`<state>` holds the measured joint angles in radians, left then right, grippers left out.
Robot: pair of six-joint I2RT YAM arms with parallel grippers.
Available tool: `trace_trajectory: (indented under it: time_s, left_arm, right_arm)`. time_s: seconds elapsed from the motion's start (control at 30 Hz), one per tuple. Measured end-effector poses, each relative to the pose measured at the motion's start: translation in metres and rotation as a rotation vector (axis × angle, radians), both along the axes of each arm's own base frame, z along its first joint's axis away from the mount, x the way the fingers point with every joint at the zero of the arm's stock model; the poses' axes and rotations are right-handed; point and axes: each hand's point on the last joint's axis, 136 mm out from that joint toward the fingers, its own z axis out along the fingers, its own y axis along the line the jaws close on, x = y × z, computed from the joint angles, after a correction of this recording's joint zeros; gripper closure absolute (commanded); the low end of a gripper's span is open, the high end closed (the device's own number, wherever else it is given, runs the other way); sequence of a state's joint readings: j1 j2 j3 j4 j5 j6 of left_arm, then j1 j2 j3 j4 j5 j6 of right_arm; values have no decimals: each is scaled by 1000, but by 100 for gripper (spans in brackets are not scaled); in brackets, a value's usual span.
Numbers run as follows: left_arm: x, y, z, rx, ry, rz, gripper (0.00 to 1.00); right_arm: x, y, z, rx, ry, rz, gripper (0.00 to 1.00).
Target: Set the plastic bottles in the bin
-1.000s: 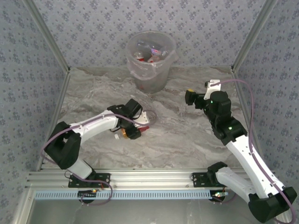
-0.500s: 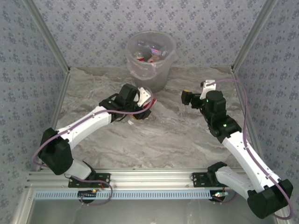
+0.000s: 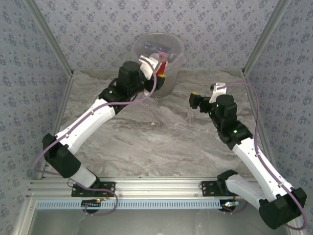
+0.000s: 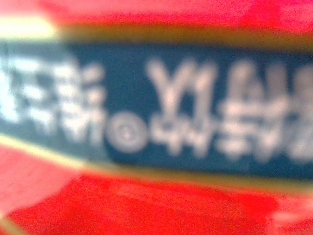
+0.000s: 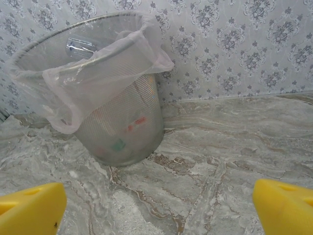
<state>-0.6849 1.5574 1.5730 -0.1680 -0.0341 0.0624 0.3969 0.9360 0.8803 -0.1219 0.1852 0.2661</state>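
The left gripper will next carry the plastic bottle outward over the bin's opening (image 3: 159,47) and let go of it there, because that opening is outward of the gripper.
The bin (image 3: 141,45) stands at the back of the table, a clear liner over its rim, with several plastic bottles (image 3: 160,49) inside. My left gripper (image 3: 156,65) is at the bin's near rim, shut on a bottle (image 3: 163,67) with a red label. In the left wrist view that bottle's red and dark blue label (image 4: 156,117) is pressed close and blurred. My right gripper (image 3: 195,101) hovers to the right of the bin, open and holding nothing. Its yellow fingertips (image 5: 29,208) stand wide apart, facing the bin (image 5: 122,122), whose wall lets coloured labels show through.
Patterned walls and metal posts (image 3: 261,36) close in the marbled table (image 3: 161,142) on three sides. An aluminium rail (image 3: 156,186) with the arm bases runs along the near edge.
My left arm has lifted the red-labelled bottle from the middle of the table and carried it back to the bin's rim. The right gripper has shifted slightly left.
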Motion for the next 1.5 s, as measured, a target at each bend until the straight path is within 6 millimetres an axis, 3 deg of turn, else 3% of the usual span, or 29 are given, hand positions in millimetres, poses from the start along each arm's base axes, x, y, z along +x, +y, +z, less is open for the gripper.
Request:
trace_trajectory:
  time_s: [0.3, 0.47, 0.77, 0.97, 1.13, 1.23, 1.5]
  left_arm:
    - [32, -24, 67, -92, -156, 5, 48]
    - [52, -30, 89, -125, -268, 50, 49]
    - [111, -32, 123, -99, -430, 130, 49]
    - [135, -9, 122, -54, -492, 149, 48]
    - [144, -12, 112, -11, -566, 72, 48]
    - [150, -22, 94, 41, -584, 24, 48]
    - [180, -41, 23, 238, -581, -25, 48]
  right_arm:
    - [-8, -3, 13, 16, -36, 2, 0]
    - [-11, -4, 16, 20, -45, 1, 0]
    - [-13, -5, 12, 13, -29, 1, 0]
    - [-14, -6, 14, 17, -32, 1, 0]
    - [-19, -8, 18, 27, -42, 0, 0]
    - [-22, -9, 18, 33, -38, -2, 0]
    - [-28, -12, 5, 45, -3, -10, 0]
